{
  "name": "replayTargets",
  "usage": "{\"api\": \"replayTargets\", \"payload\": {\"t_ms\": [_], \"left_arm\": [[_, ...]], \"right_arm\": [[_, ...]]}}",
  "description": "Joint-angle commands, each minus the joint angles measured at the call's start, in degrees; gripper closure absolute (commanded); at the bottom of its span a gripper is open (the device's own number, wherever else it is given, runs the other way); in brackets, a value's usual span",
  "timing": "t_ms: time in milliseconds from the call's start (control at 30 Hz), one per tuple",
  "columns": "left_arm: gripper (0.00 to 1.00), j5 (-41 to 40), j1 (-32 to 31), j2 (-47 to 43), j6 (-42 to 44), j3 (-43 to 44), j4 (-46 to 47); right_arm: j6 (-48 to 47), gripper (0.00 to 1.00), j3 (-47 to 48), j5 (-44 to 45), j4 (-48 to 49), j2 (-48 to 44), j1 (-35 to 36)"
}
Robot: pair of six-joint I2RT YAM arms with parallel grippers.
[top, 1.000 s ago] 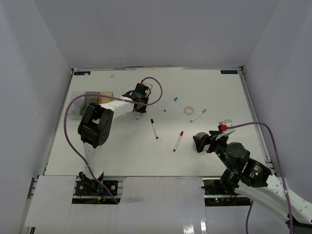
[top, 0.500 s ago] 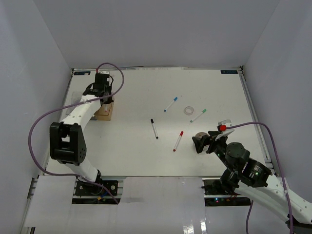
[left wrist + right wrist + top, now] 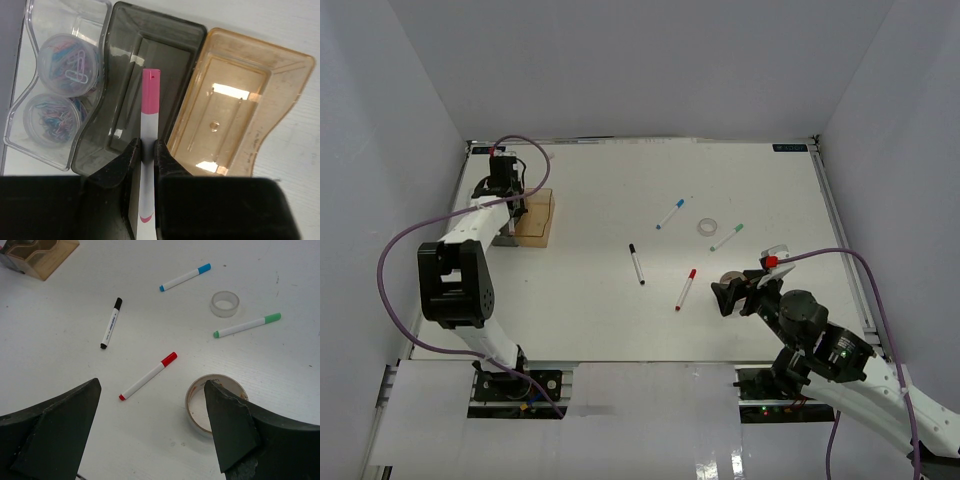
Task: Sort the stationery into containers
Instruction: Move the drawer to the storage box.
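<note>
My left gripper lowers the white marker into it next, shifting slightly toward the clear bin, since the smoky grey bin stands empty below.
My left gripper is shut on a white marker with a pink cap and holds it above the smoky grey bin. The clear bin to its left holds two round jars of paper clips. The amber bin is on the right. In the top view the left gripper is at the far left by the amber bin. My right gripper is open and empty above the table. Its right finger is over a large tape roll, and the red marker is just beyond.
On the table lie the blue marker, green marker, black marker, red marker, and a small tape roll. The large roll is by the right gripper. Walls enclose the table.
My left arm has swung left from near the table's middle to above the bins, carrying the pink marker. The right gripper has edged slightly left.
</note>
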Motion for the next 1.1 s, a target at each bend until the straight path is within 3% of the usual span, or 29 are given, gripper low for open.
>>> {"api": "replayTargets", "payload": {"t_ms": [0,167,700,800,833,1067], "left_arm": [[1.0,-1.82,2.49,-0.71,0.85,-1.87,5.69],[1.0,-3.49,3.46,1.14,1.11,-2.84,8.69],[0.8,1.08,4.34,4.66,1.38,-2.84,9.75],[0.63,1.43,4.34,3.43,0.85,-3.19,9.75],[0.52,1.35,4.34,3.08,0.76,-3.19,9.67],[0.23,8.7,4.26,-3.86,-2.66,-3.55,7.21]], "right_arm": [[-0.17,0.1,0.28,-0.5,1.53,0.92,0.33],[-0.26,0.1,0.19,-0.76,1.7,1.01,0.33],[-0.26,0.1,-0.34,-0.94,2.32,1.1,0.33],[-0.35,0.1,-0.43,-1.03,2.49,1.62,0.33],[-0.35,0.1,-0.34,-1.11,2.49,1.71,0.33],[-0.44,0.1,-0.34,-1.11,2.4,1.01,0.41]]}}
